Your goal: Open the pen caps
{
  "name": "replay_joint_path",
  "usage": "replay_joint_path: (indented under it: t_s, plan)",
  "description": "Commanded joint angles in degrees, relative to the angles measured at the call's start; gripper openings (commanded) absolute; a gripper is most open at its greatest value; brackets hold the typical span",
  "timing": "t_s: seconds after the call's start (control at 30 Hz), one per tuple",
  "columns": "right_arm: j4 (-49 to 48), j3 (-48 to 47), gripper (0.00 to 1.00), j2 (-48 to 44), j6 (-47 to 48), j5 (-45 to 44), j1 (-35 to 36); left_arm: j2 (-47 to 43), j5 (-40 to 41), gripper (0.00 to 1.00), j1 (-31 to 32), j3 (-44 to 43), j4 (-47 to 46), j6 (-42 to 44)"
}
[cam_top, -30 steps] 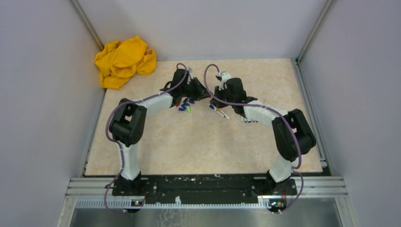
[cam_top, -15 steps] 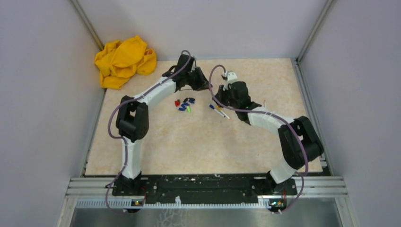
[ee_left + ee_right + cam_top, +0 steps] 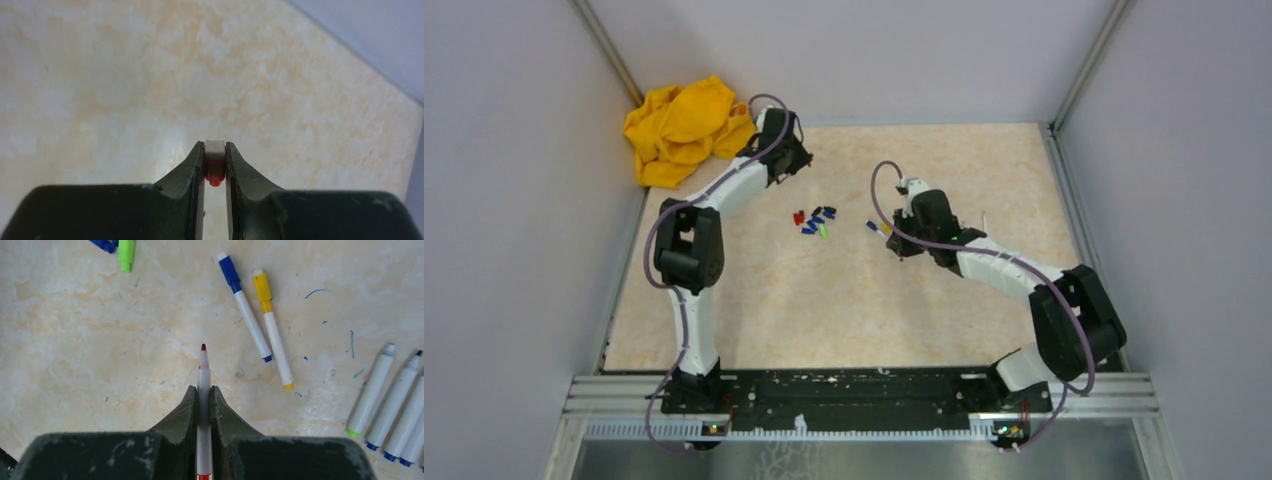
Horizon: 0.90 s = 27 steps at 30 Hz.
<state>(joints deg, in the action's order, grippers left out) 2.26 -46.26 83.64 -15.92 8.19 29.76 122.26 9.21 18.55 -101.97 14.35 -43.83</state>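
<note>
The pile is below my left gripper and back from it, so next I will move this gripper back and down beside the pile's near blue cap to release the red cap.
My left gripper [image 3: 215, 146] is shut on a red pen cap [image 3: 215, 171], whose pale end shows between the fingertips. In the top view it [image 3: 796, 160] is held over the back left of the table. My right gripper [image 3: 203, 389] is shut on a white pen barrel [image 3: 203, 371] with a bare red tip, pointing forward just above the table; it also shows in the top view [image 3: 894, 245]. Several loose caps [image 3: 816, 222] in blue, red and green lie in a pile between the arms. A green cap [image 3: 126, 251] and a blue cap [image 3: 105, 245] show at the top left of the right wrist view.
A blue-capped pen [image 3: 245, 305] and a yellow-capped pen [image 3: 271, 322] lie ahead and right of my right gripper. Several uncapped white barrels [image 3: 372, 390] lie at the far right. A big yellow cloth [image 3: 686, 130] sits at the back left corner, close to my left gripper.
The two grippers, close together a second ago, have pulled apart. The left went back and left with the red cap; the right drew nearer with the bare-tipped pen.
</note>
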Motion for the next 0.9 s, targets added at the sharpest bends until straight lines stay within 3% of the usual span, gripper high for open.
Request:
replay_joint_path:
  t_s: [0.0, 0.2, 0.57, 0.87]
  plan:
    - [2.62, -5.79, 0.00, -3.32, 1.16, -6.77, -1.39, -9.89, 4.83, 0.00, 4.03, 13.19, -0.89, 3.01]
    - [6.09, -8.34, 0.00, 0.51, 1.37, -13.35, -3.56, -16.60, 8.66, 0.00, 8.13, 28.83, -1.93, 1.76]
    - [7.85, -10.26, 0.00, 6.99, 2.18, -19.56, -5.24, -19.86, 13.62, 0.06, 9.66, 36.48, -0.93, -1.30]
    - [7.78, -11.30, 0.02, 11.56, 2.47, -21.35, -5.84, -19.72, 14.79, 0.29, 9.53, 37.72, -0.78, -2.55]
